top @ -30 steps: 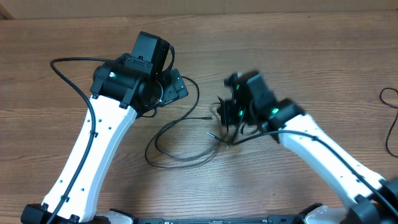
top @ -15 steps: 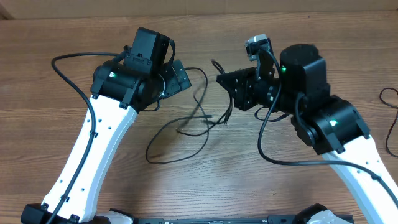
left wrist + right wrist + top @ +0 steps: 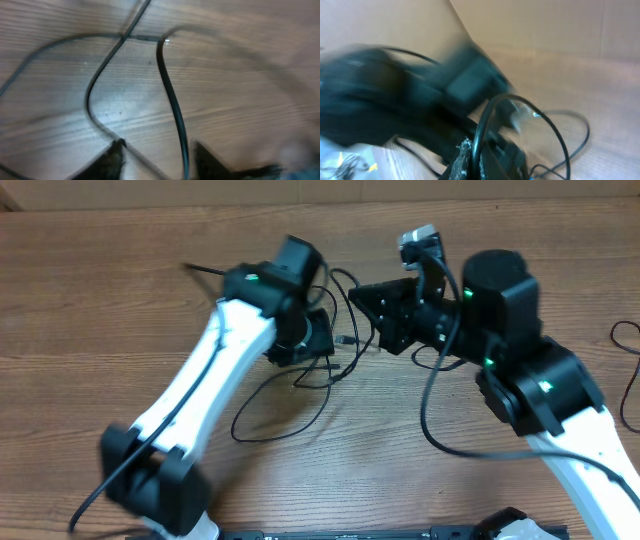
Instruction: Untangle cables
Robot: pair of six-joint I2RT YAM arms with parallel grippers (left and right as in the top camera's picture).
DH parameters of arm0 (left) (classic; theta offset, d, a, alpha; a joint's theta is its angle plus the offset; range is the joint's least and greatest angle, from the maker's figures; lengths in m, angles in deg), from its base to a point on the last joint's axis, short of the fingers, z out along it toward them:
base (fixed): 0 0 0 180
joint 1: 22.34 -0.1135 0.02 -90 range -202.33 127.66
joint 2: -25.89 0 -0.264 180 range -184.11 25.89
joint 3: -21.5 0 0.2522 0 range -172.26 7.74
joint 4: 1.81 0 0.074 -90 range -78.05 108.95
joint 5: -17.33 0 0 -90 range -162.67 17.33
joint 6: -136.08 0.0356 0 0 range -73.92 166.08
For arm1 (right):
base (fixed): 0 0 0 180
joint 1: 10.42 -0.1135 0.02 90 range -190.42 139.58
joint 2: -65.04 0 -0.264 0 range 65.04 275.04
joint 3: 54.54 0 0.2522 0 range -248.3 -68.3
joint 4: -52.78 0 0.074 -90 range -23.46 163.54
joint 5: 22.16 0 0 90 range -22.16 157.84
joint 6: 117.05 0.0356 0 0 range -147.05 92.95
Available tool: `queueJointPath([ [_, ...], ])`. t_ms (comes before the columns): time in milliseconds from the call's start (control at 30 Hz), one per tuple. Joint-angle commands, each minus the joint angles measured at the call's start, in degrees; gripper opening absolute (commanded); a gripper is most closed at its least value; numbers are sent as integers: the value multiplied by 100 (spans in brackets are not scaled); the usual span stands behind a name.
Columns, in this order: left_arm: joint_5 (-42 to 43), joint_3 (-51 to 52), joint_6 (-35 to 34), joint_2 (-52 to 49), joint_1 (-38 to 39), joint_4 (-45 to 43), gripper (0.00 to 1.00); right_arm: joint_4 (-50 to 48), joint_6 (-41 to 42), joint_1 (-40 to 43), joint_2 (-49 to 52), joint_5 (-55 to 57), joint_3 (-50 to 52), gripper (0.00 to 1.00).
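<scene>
I should move my right gripper outward and to the right in the overhead view next, pulling the cable, and let go of it on the bare far part of the table, because loops crowd the table's middle.
Thin black cables (image 3: 236,423) lie in loose loops on the wooden table between the two arms. My left gripper (image 3: 320,342) hovers low over them. In the left wrist view its jaws (image 3: 157,155) stand apart, with one dark cable (image 3: 172,100) running between them close to the right finger (image 3: 202,155). A second strand (image 3: 90,95) curves in toward the left finger. My right gripper (image 3: 360,300) is raised just right of the left one and is shut on a cable (image 3: 479,130). That cable arches up and over to the table.
A cardboard wall (image 3: 300,190) runs along the far edge of the table. Another black cord (image 3: 628,350) lies at the right edge. The left arm's own thicker cable (image 3: 200,270) sticks out to the left. The two wrists are close together.
My left arm swung right and down over the cables and its jaws narrowed. My right gripper lifted its cable up and back, then stayed nearly still.
</scene>
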Motion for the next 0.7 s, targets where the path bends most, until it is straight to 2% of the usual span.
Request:
queueJointPath([
  [0,133,4,356,-553,243,52,27,-295,-267,149,-522,824,-55,4],
  [33,111,4,376,-686,289,52,24,-374,-286,199,-590,1062,-55,4],
  [100,94,4,437,-977,372,20,8,-546,-286,352,-732,1480,-52,4],
  [133,50,4,455,-1110,398,-4,5,-599,-308,422,-778,1545,-52,4],
  [200,-247,4,448,-1346,417,-7,4,-739,-481,647,-885,1596,-55,4],
  [267,-901,4,393,-1519,389,37,5,-883,-584,940,-970,1880,-55,4],
  [433,-2411,4,-284,-1598,144,409,5,-1427,-584,1862,-1075,3600,-55,4],
  [533,-2568,4,-363,-1598,-129,450,5,-1869,-796,2660,-1069,4341,-55,4],
  [667,-2559,4,-710,-1598,-409,444,5,-1908,-1145,3318,-1051,4354,-55,4],
])
